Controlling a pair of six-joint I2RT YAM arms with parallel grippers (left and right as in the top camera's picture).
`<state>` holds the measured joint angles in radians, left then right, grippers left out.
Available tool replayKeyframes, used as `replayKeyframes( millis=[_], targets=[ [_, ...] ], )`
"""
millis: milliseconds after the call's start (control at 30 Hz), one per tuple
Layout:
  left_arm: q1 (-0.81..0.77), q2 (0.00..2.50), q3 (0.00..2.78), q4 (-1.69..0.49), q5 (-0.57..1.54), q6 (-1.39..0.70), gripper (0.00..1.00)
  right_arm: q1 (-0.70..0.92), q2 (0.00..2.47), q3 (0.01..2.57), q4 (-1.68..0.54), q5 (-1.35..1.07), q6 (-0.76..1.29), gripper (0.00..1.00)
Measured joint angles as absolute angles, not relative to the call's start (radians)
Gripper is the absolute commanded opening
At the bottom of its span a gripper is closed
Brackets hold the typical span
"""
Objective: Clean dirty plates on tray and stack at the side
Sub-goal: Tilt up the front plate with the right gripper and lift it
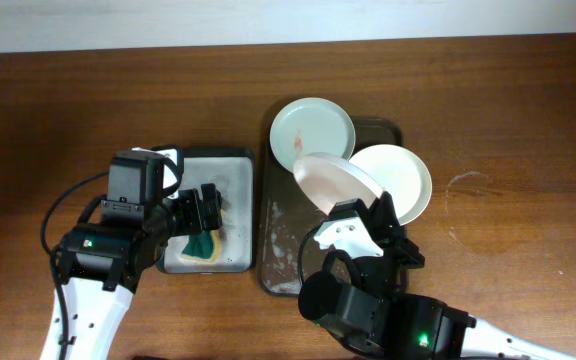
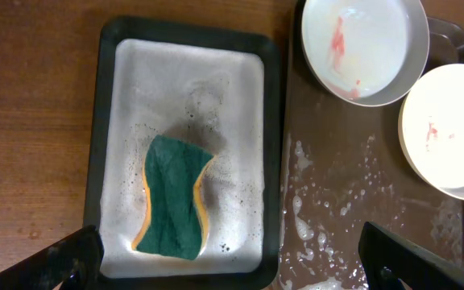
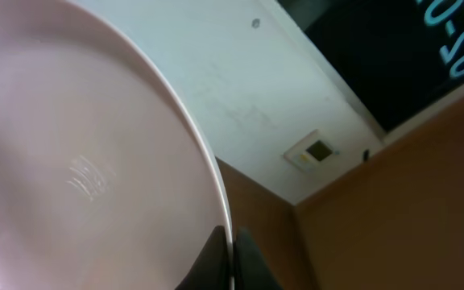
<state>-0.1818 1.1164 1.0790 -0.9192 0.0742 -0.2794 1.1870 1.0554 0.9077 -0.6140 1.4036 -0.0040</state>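
My right gripper carries the pinkish-white plate past the white plate next, levels it and lowers it there, since the table by the faint water ring is bare.
My right gripper is shut on the rim of a pinkish-white plate and holds it tilted above the dark brown tray. In the right wrist view the plate fills the left side, pinched between the fingers. A pale-mint plate with red smears lies at the tray's far end. A white plate with a small red smear lies at the tray's right. My left gripper is open above the sponge tray. The tray is wet with foam.
A smaller grey-white tray left of the brown tray holds foam and a green-yellow sponge. Bare wooden table lies to the far left, along the back and to the right, where a faint water ring shows.
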Motion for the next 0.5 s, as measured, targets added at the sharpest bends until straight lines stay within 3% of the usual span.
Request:
replayKeyframes(
  millis=[300,400,500],
  targets=[
    [-0.182,1.116,1.079,-0.919,0.072,-0.279,0.99,1.187,1.059,0.909,-0.485,1.441,-0.162,0.04],
    [-0.182,1.116,1.079,-0.918,0.072,-0.279,1.0,1.174,1.059,0.911,-0.551,1.333,-0.005,0.04],
    [-0.182,1.116,1.079,-0.918,0.072,-0.279,0.99,1.061,1.063,0.916,-0.65,1.031,0.255,0.04]
  ],
)
